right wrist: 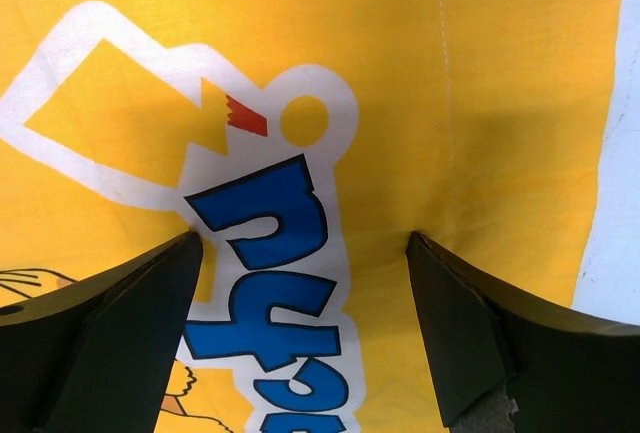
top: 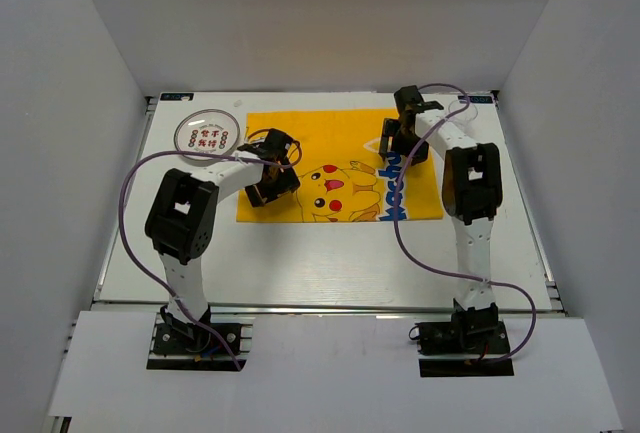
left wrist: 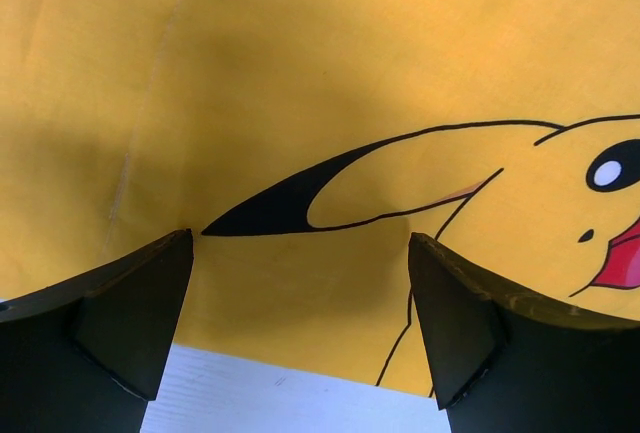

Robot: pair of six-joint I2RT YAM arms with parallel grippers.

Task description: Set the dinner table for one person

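Note:
The plate lies off the flat cloth. The left gripper moves up, to the left in the top view, then down over the plate's wall-side rim (top: 180,149) next.
The dinner table (top: 300,263) is a white tabletop with a metal rail along its near edge. A yellow cartoon-printed cloth (top: 335,133) lies flat on its middle. My left gripper (top: 268,181) is open and empty, low over the cloth's left near part. In the left wrist view the left gripper (left wrist: 300,243) hangs over the cloth (left wrist: 300,73) at its edge with the table (left wrist: 280,398). My right gripper (top: 405,143) is open and empty over the cloth's right part. In the right wrist view the right gripper (right wrist: 303,243) frames the blue lettering (right wrist: 275,253).
A round clear plate with red characters (top: 205,135) lies at the back left of the table, just left of the cloth. White walls close in the left, back and right sides. A strip of bare table (right wrist: 620,203) shows right of the cloth.

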